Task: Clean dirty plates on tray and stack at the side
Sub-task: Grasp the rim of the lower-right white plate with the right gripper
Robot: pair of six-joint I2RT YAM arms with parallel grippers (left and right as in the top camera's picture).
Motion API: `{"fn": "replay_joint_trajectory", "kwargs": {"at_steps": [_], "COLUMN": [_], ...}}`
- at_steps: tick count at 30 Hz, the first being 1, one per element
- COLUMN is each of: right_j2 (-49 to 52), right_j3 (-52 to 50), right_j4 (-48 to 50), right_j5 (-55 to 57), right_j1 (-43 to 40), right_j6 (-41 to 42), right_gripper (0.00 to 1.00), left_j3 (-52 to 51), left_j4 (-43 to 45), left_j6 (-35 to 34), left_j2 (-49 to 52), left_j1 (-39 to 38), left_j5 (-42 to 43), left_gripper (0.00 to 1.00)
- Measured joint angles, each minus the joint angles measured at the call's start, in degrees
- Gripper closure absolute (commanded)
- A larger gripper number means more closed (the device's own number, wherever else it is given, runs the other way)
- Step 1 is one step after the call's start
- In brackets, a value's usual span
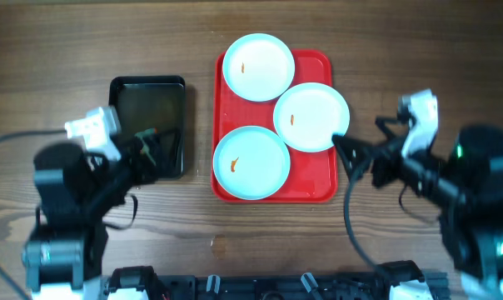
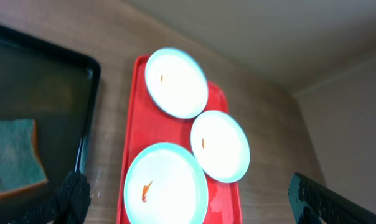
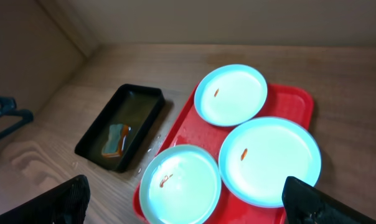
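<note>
The right gripper moves down and left in the overhead view onto the near plate's rim next, since bare red tray beside that rim leaves finger room.
Three pale light-blue plates lie on the red tray (image 1: 311, 185): a far plate (image 1: 258, 67), a right plate (image 1: 311, 117) and a near plate (image 1: 251, 162). Each has a small orange smear left of its middle. They also show in the left wrist view (image 2: 175, 83) (image 2: 220, 145) (image 2: 166, 183) and the right wrist view (image 3: 230, 95) (image 3: 270, 160) (image 3: 181, 183). My left gripper (image 1: 147, 143) hangs open and empty over the black tray (image 1: 118, 87). My right gripper (image 1: 345, 150) is open and empty by the red tray's right edge.
The black tray left of the red tray holds dark water and a green-and-orange sponge (image 2: 14, 158), which also shows in the right wrist view (image 3: 115, 139). Bare wooden table (image 1: 401, 50) surrounds both trays. A wall rises behind the table (image 3: 175, 18).
</note>
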Motion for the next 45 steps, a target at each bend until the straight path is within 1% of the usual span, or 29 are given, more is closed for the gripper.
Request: {"fn": "replay_joint_trajectory", "kwargs": {"at_steps": [2, 6, 7, 8, 9, 11, 12, 13, 15, 16, 18, 19, 21, 22, 23, 25, 29, 36, 40, 43, 45], "right_j2": [3.76, 9.44, 10.45, 11.93, 13.42, 16.52, 17.79, 19.76, 22.8, 23.96, 26.67, 27.63, 29.92, 30.86, 32.0, 34.69, 38.49, 41.57, 42.75, 43.74, 44.44], "right_j3": [2.12, 2.58, 2.58, 2.62, 2.62, 2.69, 2.69, 2.69, 2.69, 2.69, 2.69, 2.69, 2.69, 2.56, 2.16, 0.31, -4.2, -11.34, -15.15, -16.46, -16.57], "right_j4": [-0.35, -1.18, -1.62, -2.54, -3.8, -6.86, -7.8, -9.35, -11.02, -11.32, -12.22, -12.59, -13.0, -12.68, -12.15, -9.86, -0.98, 13.99, 19.67, 21.75, 22.21], "right_j5": [-1.68, -5.97, -6.54, -7.06, -7.28, -6.82, -6.47, -5.35, -3.26, -2.36, 0.17, 1.11, 3.58, 4.33, 5.16, 7.5, 10.51, 13.22, 13.35, 13.35, 13.33], "right_j1": [-0.09, -0.11, -0.11, -0.09, -0.02, 0.76, 1.42, 2.84, 5.64, 6.71, 9.7, 10.73, 12.98, 13.73, 14.62, 16.46, 17.59, 17.59, 17.59, 17.59, 17.59], "right_j6": [1.36, 4.39, 4.83, 5.38, 5.81, 5.97, 5.79, 5.97, 5.92, 5.95, 6.54, 6.97, 8.35, 9.01, 9.79, 11.78, 14.32, 15.06, 13.92, 12.9, 12.85], "right_gripper": [0.0, 0.01, 0.04, 0.05, 0.08, 0.13, 0.16, 0.17, 0.2, 0.21, 0.21, 0.24, 0.29, 0.34, 0.38, 0.44, 0.47, 0.53, 0.6, 0.61, 0.64], "left_j3": [1.64, 2.14, 2.14, 2.16, 2.16, 2.16, 2.14, 2.16, 2.16, 2.16, 2.12, 2.05, 1.57, 1.25, 0.85, 0.37, 0.28, 0.09, 0.09, 0.09, 0.09], "left_j4": [-0.79, -6.47, -7.04, -7.91, -8.94, -10.67, -11.17, -11.87, -13.57, -14.62, -16.46, -16.72, -16.02, -15.5, -14.71, -13.75, -13.22, -12.9, -12.13, -11.98, -11.98], "left_j6": [-0.11, -0.22, -0.22, -0.24, -0.22, -0.15, -0.07, 0.09, -0.07, -0.68, -3.15, -4.42, -6.49, -7.06, -7.74, -8.68, -9.01, -5.16, -4.55, -4.37, -4.37], "left_j2": [3.67, 8.31, 9.03, 10.03, 10.95, 12.79, 13.46, 14.19, 14.99, 15.21, 15.63, 15.89, 16.7, 17.22, 18.01, 20.52, 22.86, 23.58, 23.58, 23.58, 23.58], "left_j1": [0.0, 0.0, 0.0, -0.02, -0.09, -0.72, -1.22, -2.01, -3.28, -3.56, -3.8, -3.78, -3.78, -3.78, -3.78, -3.78, -3.78, -3.78, -3.78, -3.78, -3.78], "left_j5": [0.63, 3.45, 3.87, 4.44, 4.81, 5.14, 5.09, 4.2, 0.33, -2.38, -10.14, -14.45, -20.44, -22.14, -23.96, -26.93, -27.89, -25.38, -25.42, -25.51, -25.59], "left_gripper": [0.0, 0.0, 0.01, 0.04, 0.11, 0.16, 0.15, 0.12, 0.13, 0.17, 0.2, 0.21, 0.21, 0.2, 0.19, 0.17, 0.16, 0.14, 0.13, 0.13, 0.13]}}
